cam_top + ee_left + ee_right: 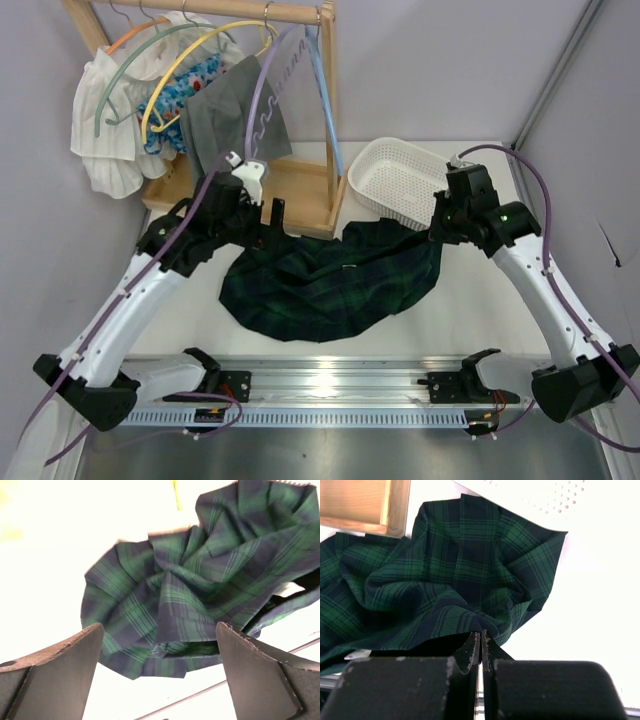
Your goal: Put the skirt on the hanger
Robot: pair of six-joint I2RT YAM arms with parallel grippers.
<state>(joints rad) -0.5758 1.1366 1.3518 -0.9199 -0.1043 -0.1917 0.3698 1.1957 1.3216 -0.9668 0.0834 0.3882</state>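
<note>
The lavender hanger still hangs there empty. My left gripper will next rise outward from above the skirt, tilt up toward the rack and go onto the lavender hanger's near end (251,139).
The dark green and navy plaid skirt (330,280) lies crumpled on the table between both arms. The pale lavender hanger (262,95) hangs on the wooden rack, its wavy bar in front of a grey garment. My left gripper (268,232) is at the skirt's upper left edge; in the left wrist view it (160,626) is open, with bunched skirt (200,580) between and beyond the fingers (60,670). My right gripper (440,228) is at the skirt's right corner; in the right wrist view it (481,639) is shut on a fold of the skirt (445,580).
A wooden rack (300,195) stands at the back left with a grey garment (225,115), a white ruffled garment (105,120), a yellow hanger (190,55) and a light blue hanger (322,75). A white basket (400,180) sits at the back right. A metal rail (330,385) runs along the front.
</note>
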